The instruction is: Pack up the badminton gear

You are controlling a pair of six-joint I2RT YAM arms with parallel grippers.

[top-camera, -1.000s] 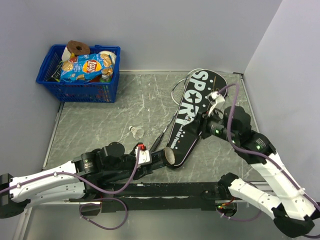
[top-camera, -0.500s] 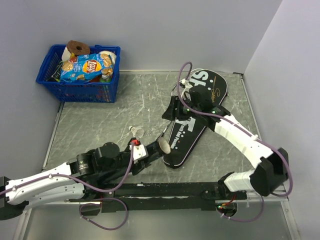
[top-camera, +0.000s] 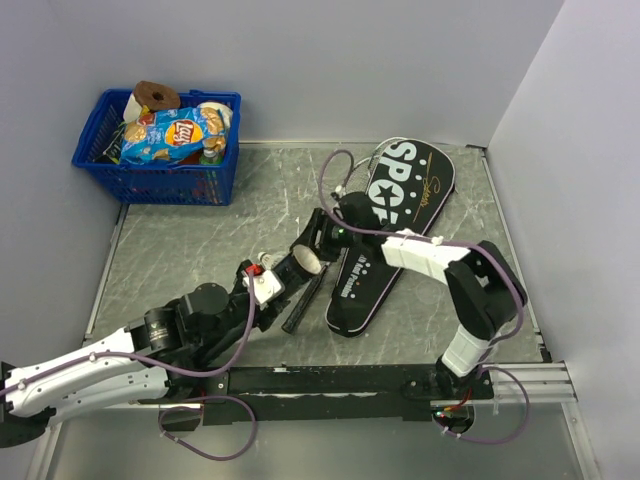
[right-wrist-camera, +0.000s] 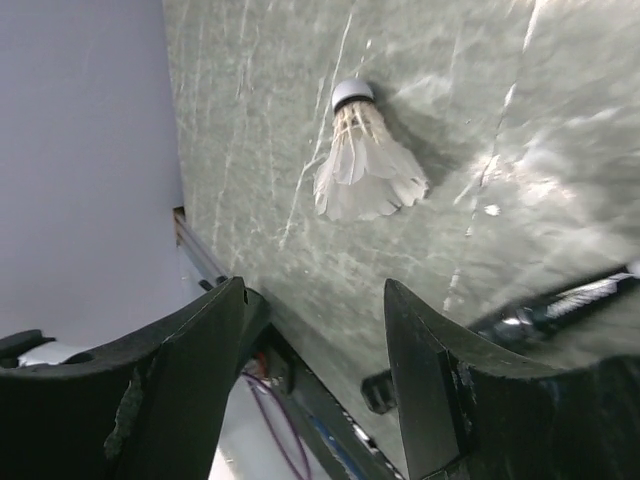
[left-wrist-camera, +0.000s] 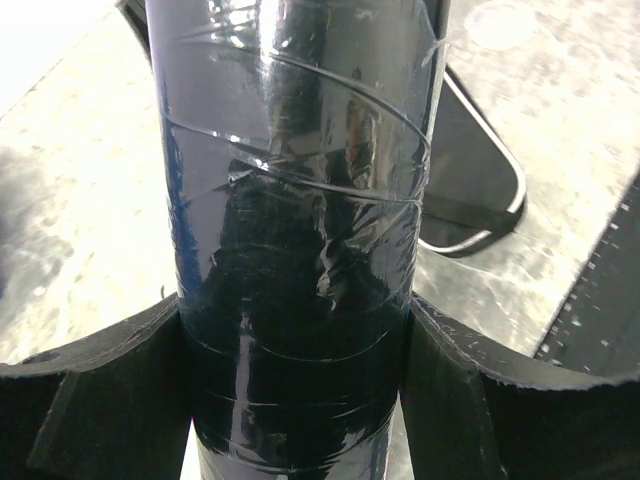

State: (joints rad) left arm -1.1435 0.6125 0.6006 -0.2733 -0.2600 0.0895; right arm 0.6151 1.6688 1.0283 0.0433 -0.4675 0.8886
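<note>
I will lower my right gripper and shift it to the left in the top view, onto the shuttlecock's feathers point(top-camera: 268, 259) point(right-wrist-camera: 368, 178), because that end of the shuttlecock faces my open fingers.
My left gripper point(top-camera: 270, 284) is shut on the long dark tube point(top-camera: 296, 268), whose open end points up and to the right. In the left wrist view the glossy tube point(left-wrist-camera: 295, 200) fills the gap between both fingers. The right gripper point(top-camera: 312, 238) hangs open just above the tube's mouth, holding nothing. Seen from the right wrist, a white shuttlecock point(right-wrist-camera: 365, 165) lies on the table beyond the open gripper point(right-wrist-camera: 315, 300). The black bag point(top-camera: 392, 225) lettered SPORT lies to the right. A thin racket frame point(top-camera: 380, 148) shows at its top, and a black racket handle point(top-camera: 305, 300) lies beside it.
A blue plastic basket point(top-camera: 160, 172) with a crisp packet point(top-camera: 172, 135) and other items stands at the back left corner. Grey walls close in the table at the back and right. A black rail point(top-camera: 330, 380) runs along the near edge.
The right arm has swung from the bag's right side across to the left, ending above the tube's mouth with its jaws a little wider. The left arm carried the tube up and left.
</note>
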